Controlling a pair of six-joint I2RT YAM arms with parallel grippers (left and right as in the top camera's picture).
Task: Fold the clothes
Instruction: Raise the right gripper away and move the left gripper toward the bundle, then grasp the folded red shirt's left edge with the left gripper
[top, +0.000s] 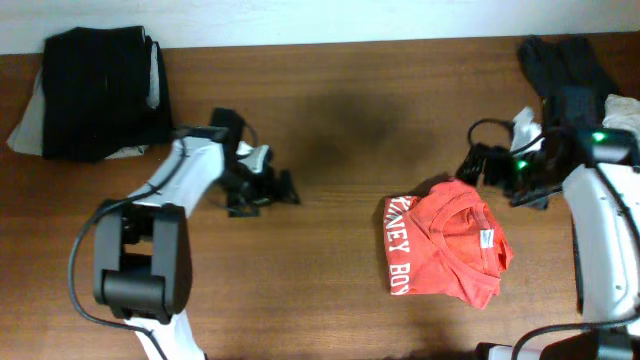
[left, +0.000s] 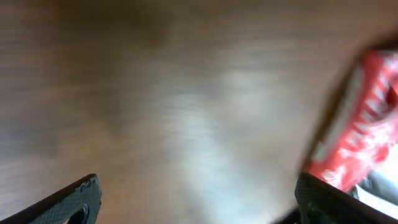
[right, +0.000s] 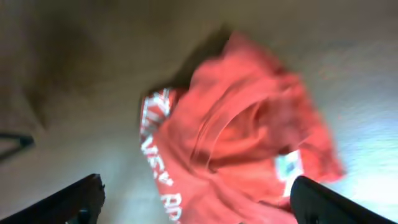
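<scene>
The T-shirt's lettered edge (top: 399, 243) (left: 354, 135) faces my empty left gripper, so I need to swing that gripper to the right in the overhead view and down onto the middle of the lettering.
A red-orange T-shirt (top: 445, 240) with white lettering lies folded on the brown table, right of centre. It fills the right wrist view (right: 242, 140), blurred, and shows at the right edge of the left wrist view (left: 367, 124). My right gripper (top: 478, 165) is open and empty, just above the shirt's far edge. My left gripper (top: 280, 188) is open and empty over bare wood, well left of the shirt. A folded dark garment (top: 100, 90) lies on white cloth at the far left corner. Loose dark grey (top: 560, 65) and white (top: 620, 108) garments lie at the far right.
The wooden table (top: 340, 110) runs to a pale wall at the back. My left arm's base (top: 140, 260) stands at the front left and my right arm (top: 605, 240) along the right edge.
</scene>
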